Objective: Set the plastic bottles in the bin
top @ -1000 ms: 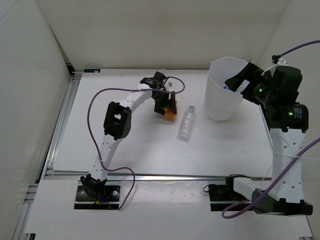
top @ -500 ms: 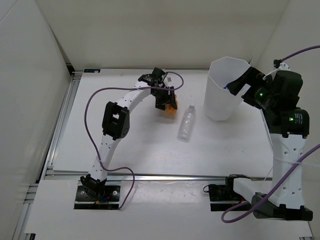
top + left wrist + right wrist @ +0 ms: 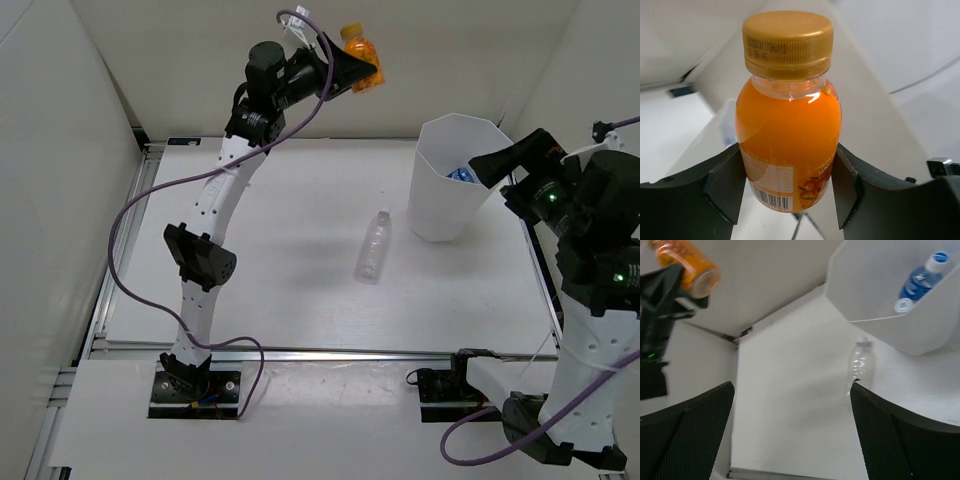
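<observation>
The left gripper needs to swing to its right in the top view next, over the bin's opening [image 3: 457,148], and release there, since bottles are already lying inside the bin.
My left gripper [image 3: 352,66] is shut on the short orange bottle [image 3: 361,45], raised high above the far side of the table, left of the bin. The left wrist view shows the orange bottle [image 3: 788,125] squeezed between both fingers, gold cap up. The white faceted bin [image 3: 450,190] stands at the far right with a blue-labelled bottle [image 3: 920,280] inside. The clear unlabelled bottle [image 3: 374,245] lies on the table left of the bin; it also shows in the right wrist view [image 3: 860,365]. My right gripper [image 3: 492,165] is open and empty, held over the bin's right rim.
White walls enclose the table on the left, back and right. A metal rail [image 3: 120,250] runs along the table's left edge. The left arm's purple cable [image 3: 140,210] loops over the left part of the table.
My left arm has lifted the orange bottle from the table surface high up and back. My right gripper has drawn back to the right, away from over the bin.
</observation>
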`<state>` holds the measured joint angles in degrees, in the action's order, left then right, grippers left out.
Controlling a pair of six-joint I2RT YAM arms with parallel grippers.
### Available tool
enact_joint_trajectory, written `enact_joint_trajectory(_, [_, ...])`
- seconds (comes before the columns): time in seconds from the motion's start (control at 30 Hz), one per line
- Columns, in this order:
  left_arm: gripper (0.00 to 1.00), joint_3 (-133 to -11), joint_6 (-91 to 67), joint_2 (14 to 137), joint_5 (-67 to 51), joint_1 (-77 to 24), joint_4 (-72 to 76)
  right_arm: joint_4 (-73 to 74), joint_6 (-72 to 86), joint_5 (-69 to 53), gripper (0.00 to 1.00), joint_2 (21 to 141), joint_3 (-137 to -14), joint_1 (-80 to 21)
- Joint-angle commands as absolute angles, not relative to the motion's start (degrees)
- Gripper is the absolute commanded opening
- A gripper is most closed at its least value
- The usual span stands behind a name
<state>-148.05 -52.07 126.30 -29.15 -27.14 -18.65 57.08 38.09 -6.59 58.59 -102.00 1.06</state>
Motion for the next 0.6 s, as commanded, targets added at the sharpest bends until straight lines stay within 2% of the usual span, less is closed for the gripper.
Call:
enact_joint_trajectory(0.0, [0.32, -147.57, -61.25, 127.88, -33.13, -29.44, -4.50, 60.90, 39.47, -15.97, 1.00, 56.34, -108.35, 1.05])
enact_joint_trajectory(0.03, [0.32, -148.09, -61.26, 128.40, -33.13, -30.84, -3.09, 62.04, 38.77, -21.04, 1.00, 55.82, -111.41, 1.05])
enact_joint_trajectory(0.17, [0.32, -145.81, -62.84, 130.42, -32.18, -35.32, 5.35, 68.98, 37.53, -28.89, 1.00, 55.81, -118.64, 1.05])
enact_joint_trajectory(0.4, [0.30, -145.11, -59.60, 135.26, -27.08, -40.43, 6.77, 71.19, 38.15, -39.89, 1.00, 54.58, -121.20, 1.05])
enact_joint_trajectory(0.57, [0.32, -146.42, -57.83, 138.08, -23.91, -40.95, 6.06, 73.73, 35.33, -45.34, 1.00, 58.18, -128.49, 1.05])
